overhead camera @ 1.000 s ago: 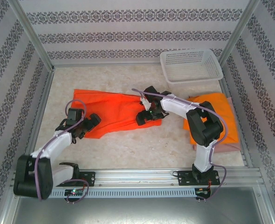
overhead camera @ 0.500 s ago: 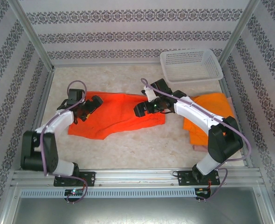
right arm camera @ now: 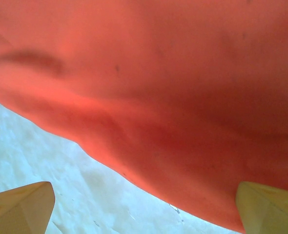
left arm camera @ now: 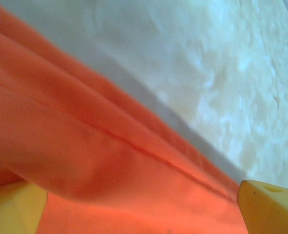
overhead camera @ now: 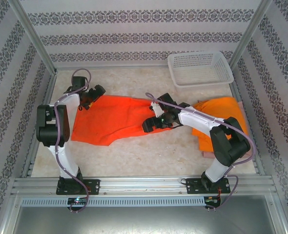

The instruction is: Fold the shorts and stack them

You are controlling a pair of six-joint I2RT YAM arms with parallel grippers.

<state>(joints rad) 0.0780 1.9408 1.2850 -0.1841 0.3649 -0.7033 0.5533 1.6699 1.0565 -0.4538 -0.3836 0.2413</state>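
My right gripper has its fingers on both sides of the shorts' near edge. It needs to turn and move toward the folded orange shorts next, then down over the waistband end.
One pair of bright orange shorts (overhead camera: 115, 118) lies spread flat left of the table's middle. My left gripper (overhead camera: 97, 93) is at its far left corner, open, and the left wrist view shows orange cloth (left arm camera: 100, 146) between the yellow fingertips (left arm camera: 270, 204). My right gripper (overhead camera: 150, 126) is open at the shorts' right edge. In the right wrist view the cloth's hem (right arm camera: 173, 122) lies ahead of the wide-apart fingertips (right arm camera: 21, 204). Folded orange shorts (overhead camera: 221, 113) lie on the right, with dusty pink shorts (overhead camera: 241, 105) peeking out beneath them.
A white mesh basket (overhead camera: 199, 83) stands at the back right corner. Patterned walls and metal posts close in the table on three sides. Bare marbled tabletop (overhead camera: 144, 156) lies between the shorts and the arm bases.
My left gripper has travelled away from me along the shorts' left edge to the far corner. My right gripper went toward the back, then returned to the right edge. The shorts lie more spread out.
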